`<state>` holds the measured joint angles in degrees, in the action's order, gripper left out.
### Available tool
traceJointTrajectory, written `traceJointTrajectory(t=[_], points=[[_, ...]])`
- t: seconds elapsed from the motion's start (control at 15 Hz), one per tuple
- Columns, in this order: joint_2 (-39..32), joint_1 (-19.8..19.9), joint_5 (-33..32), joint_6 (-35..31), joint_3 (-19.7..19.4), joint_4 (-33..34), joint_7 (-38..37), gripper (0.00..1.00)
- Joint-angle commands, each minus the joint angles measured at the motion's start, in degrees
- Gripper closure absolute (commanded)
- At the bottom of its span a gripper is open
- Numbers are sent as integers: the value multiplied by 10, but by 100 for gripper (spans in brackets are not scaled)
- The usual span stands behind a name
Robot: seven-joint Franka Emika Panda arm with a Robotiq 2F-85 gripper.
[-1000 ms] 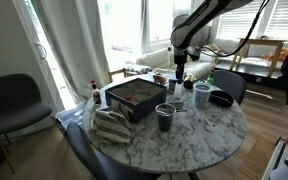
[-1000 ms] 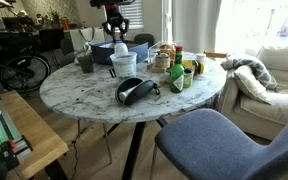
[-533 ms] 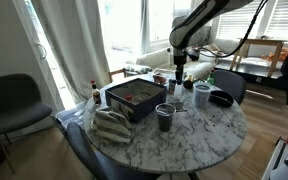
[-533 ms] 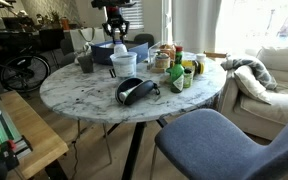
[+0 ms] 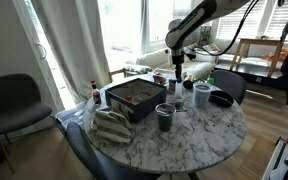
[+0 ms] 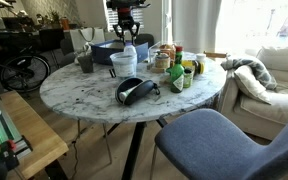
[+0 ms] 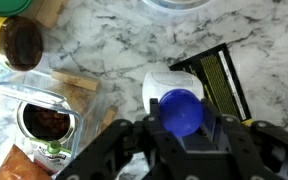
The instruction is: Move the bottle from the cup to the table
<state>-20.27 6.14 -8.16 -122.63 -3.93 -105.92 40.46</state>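
Observation:
The clear spot on the bare marble (image 7: pixel 137 82) beside the black object is below my gripper. My gripper should go down next until the bottle (image 7: pixel 161 86) stands there, and then let go of it.
My gripper (image 7: pixel 180 118) is shut on the blue cap of the bottle (image 7: pixel 161 86), whose pale body hangs below it over the marble table (image 7: pixel 104 40). In an exterior view the gripper (image 6: pixel 127 22) holds the bottle (image 6: pixel 130 50) upright, just above and behind the pale cup (image 6: pixel 124 65). In an exterior view the gripper (image 5: pixel 176 64) is left of the cup (image 5: pixel 202 96); the bottle is hard to make out there. The bottle's base is hidden, so I cannot tell whether it touches the table (image 6: pixel 84 95).
A dark box (image 5: pixel 134 97), a dark see-through cup (image 5: pixel 165 117), an open black case (image 5: pixel 221 98), a red-capped brown bottle (image 5: pixel 94 96) and a folded cloth (image 5: pixel 112 126) stand on the table. Jars (image 6: pixel 179 70) and a black object (image 6: pixel 134 90) are near. A chair (image 6: pixel 224 140) stands close.
The gripper has shifted sideways, and the pale bottle still shows hanging under it beside the cup.

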Motion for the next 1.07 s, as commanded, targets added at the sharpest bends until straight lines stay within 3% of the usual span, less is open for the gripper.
traceJointTrajectory(t=[0.0,0.33,0.67,1.0], points=[[-23,6,-9,10,6,28,-20,81],[-33,17,6,10,7,30,-37,81],[-32,37,74,12,23,29,-30,81],[-28,33,79,-29,20,23,-45,81]])
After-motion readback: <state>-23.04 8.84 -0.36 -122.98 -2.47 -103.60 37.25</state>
